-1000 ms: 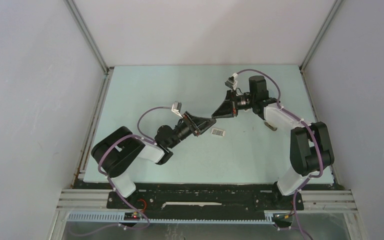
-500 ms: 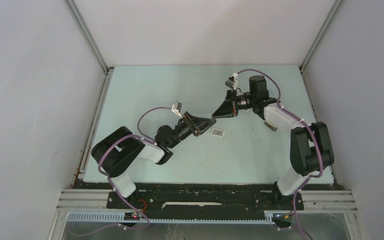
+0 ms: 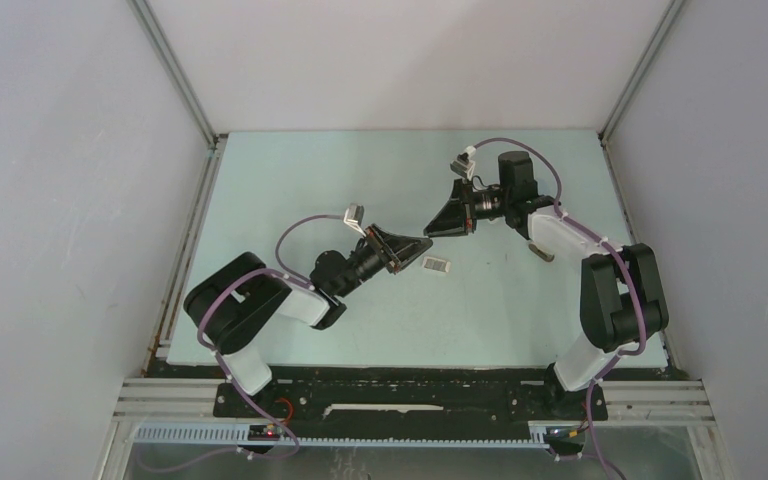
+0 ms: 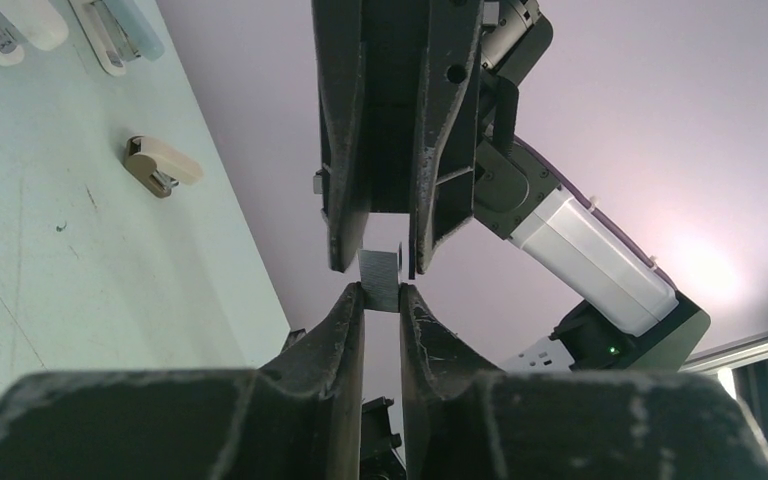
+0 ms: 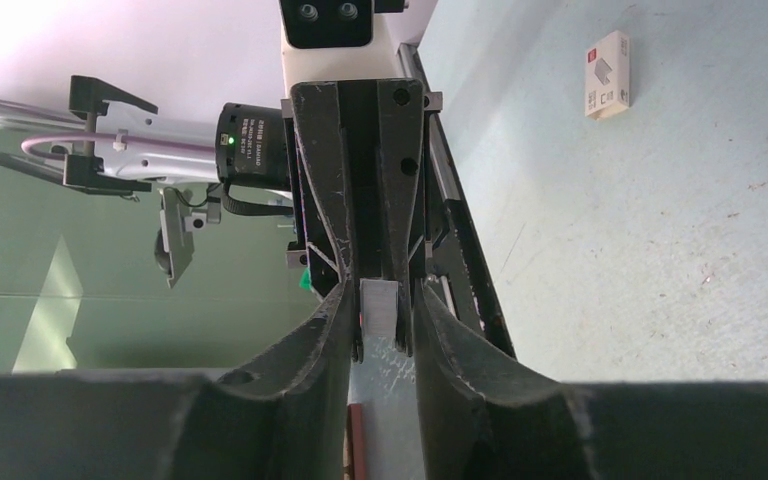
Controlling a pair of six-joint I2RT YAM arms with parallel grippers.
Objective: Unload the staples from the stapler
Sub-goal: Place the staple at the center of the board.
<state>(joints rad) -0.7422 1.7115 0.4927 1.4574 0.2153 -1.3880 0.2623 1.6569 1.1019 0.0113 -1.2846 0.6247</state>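
My left gripper will move back and down, turn its fingertips downward and release the strip on the empty table back from the white box.
A short grey strip of staples [image 4: 380, 277] is pinched between the fingertips of my left gripper [image 4: 381, 296], held in the air above the table. It also shows in the right wrist view [image 5: 380, 306]. My right gripper [image 5: 382, 297] meets the left one tip to tip, its jaws narrowly apart on either side of the strip and the left fingertips. In the top view the left gripper [image 3: 422, 244] and right gripper [image 3: 432, 230] touch at mid-table. A tan mini stapler [image 3: 543, 253] lies under the right forearm and shows in the left wrist view [image 4: 161, 166].
A small white box with dark marks [image 3: 437, 264] lies just below the meeting grippers and shows in the right wrist view [image 5: 607, 74]. Two more mini staplers [image 4: 115, 30] lie under the right gripper and wrist. Grey walls enclose the table on three sides.
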